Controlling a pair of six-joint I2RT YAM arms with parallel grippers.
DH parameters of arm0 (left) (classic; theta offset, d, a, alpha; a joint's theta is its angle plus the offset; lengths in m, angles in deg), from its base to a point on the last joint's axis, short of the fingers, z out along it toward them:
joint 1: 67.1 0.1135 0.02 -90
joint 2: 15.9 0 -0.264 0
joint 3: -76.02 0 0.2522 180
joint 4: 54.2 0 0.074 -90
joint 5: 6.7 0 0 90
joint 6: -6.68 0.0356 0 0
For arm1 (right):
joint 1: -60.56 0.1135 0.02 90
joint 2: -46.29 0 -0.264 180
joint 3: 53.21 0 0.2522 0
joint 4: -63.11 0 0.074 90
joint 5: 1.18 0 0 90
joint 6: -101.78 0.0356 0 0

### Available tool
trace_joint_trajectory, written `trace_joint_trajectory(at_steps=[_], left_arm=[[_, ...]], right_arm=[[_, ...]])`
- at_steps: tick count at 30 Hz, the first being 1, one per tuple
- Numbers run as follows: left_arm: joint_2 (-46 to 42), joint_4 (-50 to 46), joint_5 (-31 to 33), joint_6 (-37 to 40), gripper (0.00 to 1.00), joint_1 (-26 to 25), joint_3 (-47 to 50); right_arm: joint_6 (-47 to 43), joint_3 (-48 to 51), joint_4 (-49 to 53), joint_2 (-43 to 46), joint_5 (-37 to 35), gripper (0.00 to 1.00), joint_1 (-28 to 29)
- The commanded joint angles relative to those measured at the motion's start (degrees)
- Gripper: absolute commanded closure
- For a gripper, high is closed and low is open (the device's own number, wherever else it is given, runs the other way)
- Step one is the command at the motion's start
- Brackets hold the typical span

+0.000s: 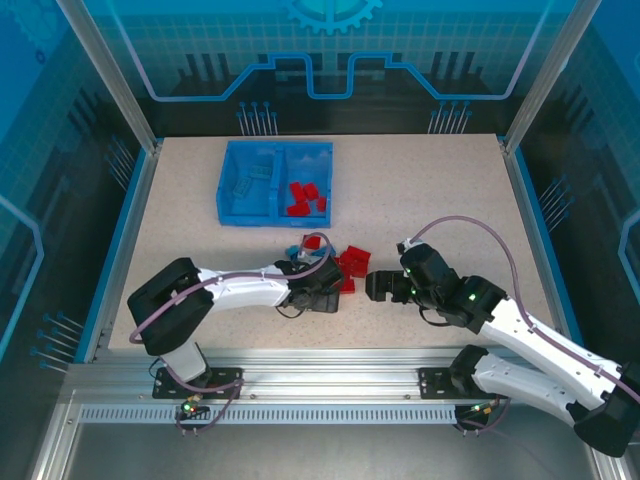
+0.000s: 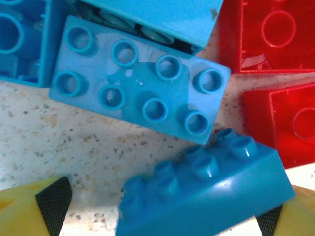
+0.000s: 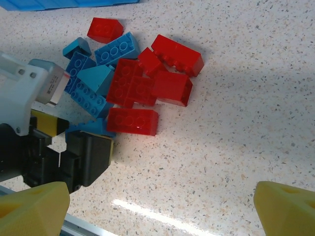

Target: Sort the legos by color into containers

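Note:
The blue brick is tilted and has a gap at one finger, so my left gripper will next stay low and close its fingers onto it.
A pile of red and light blue legos (image 1: 330,262) lies on the table in front of the blue bin (image 1: 280,146). The bin's left compartment holds blue bricks (image 1: 248,180) and its right one holds red bricks (image 1: 305,196). My left gripper (image 1: 322,297) is low at the pile's near edge. In the left wrist view its jaws (image 2: 162,214) stand open around a tilted blue brick (image 2: 211,189), with a gap at the left pad (image 2: 51,204). My right gripper (image 1: 372,287) hovers open just right of the pile, with bare table between its fingertips (image 3: 160,209).
In the right wrist view the left arm's black and white wrist (image 3: 44,142) sits close at the left, beside a red brick (image 3: 133,121). The bin's edge (image 3: 49,4) shows at the top. The table's metal front rail (image 1: 330,365) runs in front of both grippers.

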Motion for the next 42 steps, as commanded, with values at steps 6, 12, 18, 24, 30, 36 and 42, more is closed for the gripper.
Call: trace_joint_trajectory(at_steps=[6, 12, 18, 24, 30, 36, 42], left_arm=[[2.1, 5.9, 1.0, -2.2, 0.10, 1.9, 0.9], [2.0, 7.6, -1.0, 0.2, 0.33, 1.9, 1.3], [0.0, 7.5, -3.7, 1.8, 0.49, 1.8, 2.5], [-2.7, 6.1, -3.9, 2.1, 0.57, 0.7, 3.6], [-4.1, 6.1, -3.9, 2.5, 0.67, -1.0, 3.4], [-4.8, 5.6, -3.7, 2.6, 0.75, -1.4, 2.3], [-8.4, 3.0, -2.8, 2.6, 0.82, -1.7, 1.0]], right_arm=[[1.4, 1.5, -0.3, 0.7, 1.4, 0.02, -0.6], [1.4, 1.3, -0.1, 0.7, 1.2, 0.02, -0.6], [1.6, 1.4, -0.3, 0.4, 1.5, 0.02, -0.6], [1.7, 0.9, -0.6, -0.1, 1.8, 0.02, -0.6], [1.8, 0.7, -1.0, -0.6, 2.0, 0.02, -0.5], [1.9, 0.6, -0.7, -0.7, 1.7, 0.02, -0.5], [2.1, 0.9, -0.4, -0.3, 1.2, 0.02, -0.5]])
